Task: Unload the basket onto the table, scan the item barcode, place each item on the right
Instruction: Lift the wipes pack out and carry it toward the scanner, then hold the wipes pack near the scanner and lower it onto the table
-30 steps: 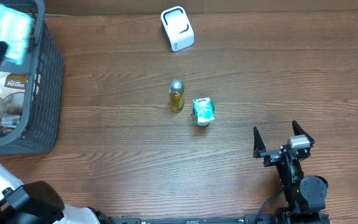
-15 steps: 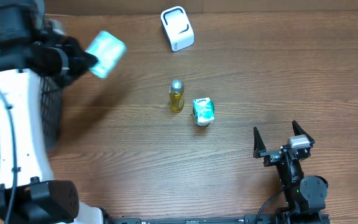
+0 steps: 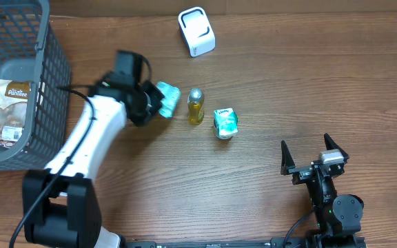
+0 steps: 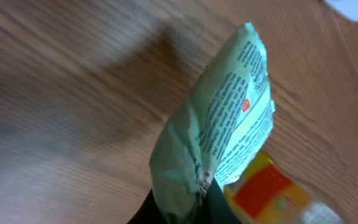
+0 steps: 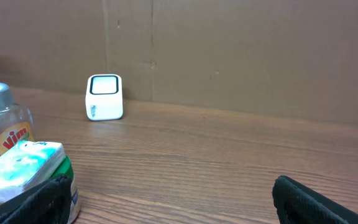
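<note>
My left gripper moves down, back and in beside the yellow bottle next, because the pale teal packet is still held clear of the table.
My left gripper (image 3: 151,103) is shut on a pale teal packet (image 3: 167,100) with small print, held just left of a yellow bottle (image 3: 196,107) at mid-table. In the left wrist view the packet (image 4: 222,118) sticks up from the dark fingers (image 4: 219,208), and the bottle's yellow and red label (image 4: 269,193) is close on the right. The white barcode scanner (image 3: 196,32) stands at the back centre, well apart from the packet. My right gripper (image 3: 311,155) rests open at the front right, nothing between its fingers (image 5: 316,199). In the right wrist view the scanner (image 5: 105,96) is far off.
A grey mesh basket (image 3: 54,76) at the left edge holds a beige bag (image 3: 9,103). A teal-and-white tissue pack lies on a small green-topped can (image 3: 225,124) right of the bottle; both also show in the right wrist view, by the left finger.
My left arm has swung from over the basket to the right and down to mid-table, carrying the teal packet to beside the yellow bottle. The right arm has not moved.
</note>
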Tool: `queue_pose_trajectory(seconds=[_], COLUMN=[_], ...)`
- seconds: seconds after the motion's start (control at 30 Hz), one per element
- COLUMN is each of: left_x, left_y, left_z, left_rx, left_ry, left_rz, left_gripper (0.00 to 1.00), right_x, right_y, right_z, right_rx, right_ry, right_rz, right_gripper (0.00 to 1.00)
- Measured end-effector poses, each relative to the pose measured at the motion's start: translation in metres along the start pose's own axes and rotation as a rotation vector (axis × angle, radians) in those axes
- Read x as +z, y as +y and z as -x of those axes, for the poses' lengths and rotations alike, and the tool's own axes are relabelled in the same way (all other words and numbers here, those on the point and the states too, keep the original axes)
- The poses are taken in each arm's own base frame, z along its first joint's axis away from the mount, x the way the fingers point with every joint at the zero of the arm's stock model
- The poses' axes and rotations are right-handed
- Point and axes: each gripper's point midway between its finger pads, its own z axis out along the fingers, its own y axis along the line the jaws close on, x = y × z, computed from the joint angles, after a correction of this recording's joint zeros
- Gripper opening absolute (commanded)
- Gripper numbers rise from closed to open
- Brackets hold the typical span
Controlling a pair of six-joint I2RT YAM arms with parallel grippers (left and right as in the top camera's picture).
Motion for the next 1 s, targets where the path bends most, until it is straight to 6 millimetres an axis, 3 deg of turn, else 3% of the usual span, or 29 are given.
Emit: queue_pose_trajectory(seconds=[0.13,0.33,0.53,0.7,0.8,0.9,1.0], left_x=[0.026,0.043,0.045,0.045,0.045,0.045,0.045], left_y=[0.005,0.019,0.02,0.021,0.021,0.02,0.02], left_z=[-0.029,-0.062,-0.071,-0.071,-0.072,-0.073,-0.074], left_rx=[-0.005,0.007,0.014,0.061,0.129,0.226,0.331], left_ry=[0.006,0.03,0.033,0.035,0.039,0.048,0.058], left_rz=[-0.001,0.049,0.063,0.066,0.064,0.058,0.053], left_gripper=[0.04,0.08,0.27,0.37,0.54,0.8,0.88], right_x=[0.0,0.0,0.0,0.0,0.0,0.0,0.0], right_y=[0.0,0.0,0.0,0.0,0.0,0.0,0.0], right_z=[0.0,0.0,0.0,0.0,0.0,0.0,0.0], right_rx=[0.0,0.0,0.0,0.0,0.0,0.0,0.0], right_ry=[0.0,0.0,0.0,0.0,0.0,0.0,0.0], right_rz=[0.0,0.0,-0.001,-0.001,-0.001,0.0,0.0], right_gripper=[1.0,1.0,1.0,1.0,1.0,1.0,1.0])
